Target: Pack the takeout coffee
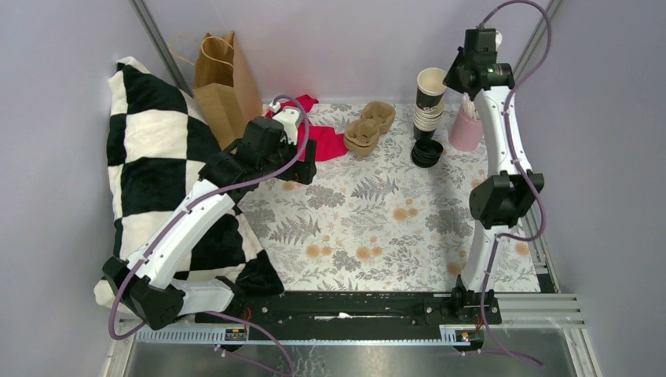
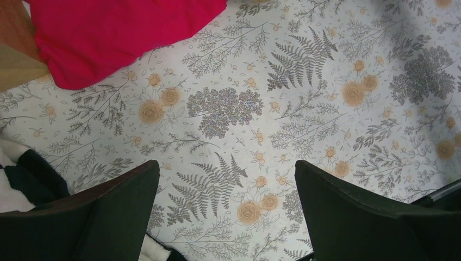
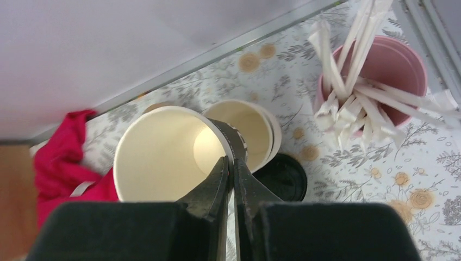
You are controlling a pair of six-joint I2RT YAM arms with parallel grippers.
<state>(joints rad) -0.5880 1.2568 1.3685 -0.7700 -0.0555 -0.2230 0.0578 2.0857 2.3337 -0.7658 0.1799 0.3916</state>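
Note:
My right gripper carries the paper cup back and to the left in the top view next, lowers it onto empty floral cloth (image 1: 383, 226) below and releases it.
My right gripper (image 3: 231, 161) is shut on the rim of a paper cup (image 3: 163, 155), cream inside with a dark body. In the top view the cup (image 1: 431, 86) hangs tilted above the stack of lidless cups (image 1: 427, 119), with my right gripper (image 1: 454, 77) beside it. A black lid (image 3: 282, 176) lies on the cloth just below the stack, also in the top view (image 1: 426, 152). My left gripper (image 2: 227, 182) is open and empty, high over the floral cloth near a red cloth (image 2: 119, 32). It shows in the top view (image 1: 297, 169) too.
A pink cup of white sticks (image 3: 380, 76) stands right of the stack. A brown pulp cup carrier (image 1: 369, 126) and a brown paper bag (image 1: 224, 82) sit at the back. A black-and-white checkered cushion (image 1: 153, 173) fills the left side.

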